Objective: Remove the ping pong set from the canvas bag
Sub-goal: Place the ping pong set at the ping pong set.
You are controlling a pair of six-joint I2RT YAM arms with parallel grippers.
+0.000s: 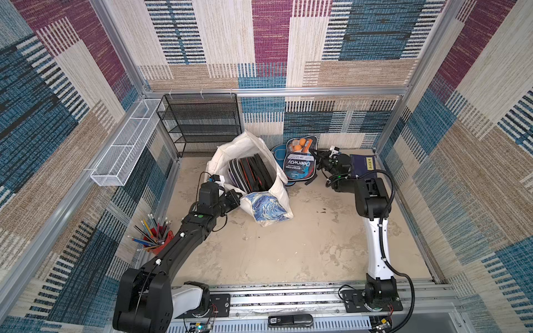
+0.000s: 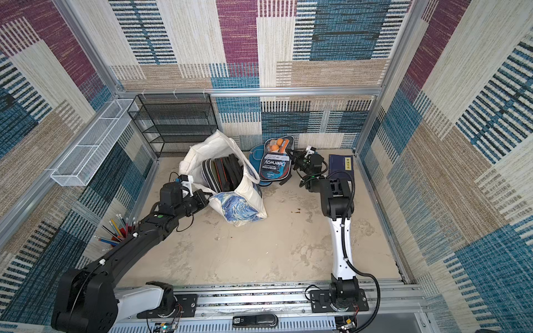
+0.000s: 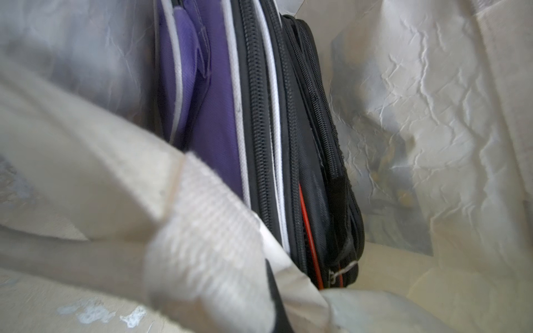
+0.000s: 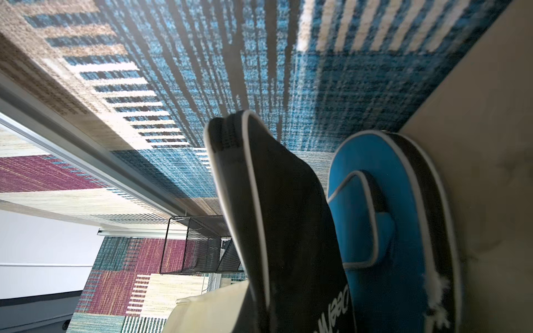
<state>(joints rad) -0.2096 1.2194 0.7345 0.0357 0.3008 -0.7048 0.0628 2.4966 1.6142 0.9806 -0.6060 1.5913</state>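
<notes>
My right gripper will lower toward the blue case (image 1: 279,151) (image 4: 397,233), which lies below that gripper, and release the set's edge there, since the set still leans tilted.
The cream canvas bag (image 1: 277,184) stands open mid-table in both top views, its starry print (image 2: 235,207) folded toward the front. Several zipped paddle cases (image 3: 288,144) stand inside it. My left gripper (image 1: 240,199) is shut on the bag's near rim by the webbing handle (image 3: 207,245). The ping pong set (image 1: 300,163), a dark Deerway case with orange balls, is outside the bag near the back wall. It leans tilted over a blue case (image 4: 389,230) on the table. My right gripper (image 1: 317,158) is shut on the set's right edge (image 4: 282,216).
A black mesh shelf (image 1: 202,124) stands at the back left, with a white wire basket (image 1: 127,144) on the left wall. A red cup of pencils (image 1: 155,236) sits by the left arm. A dark blue book (image 1: 363,167) lies at the back right.
</notes>
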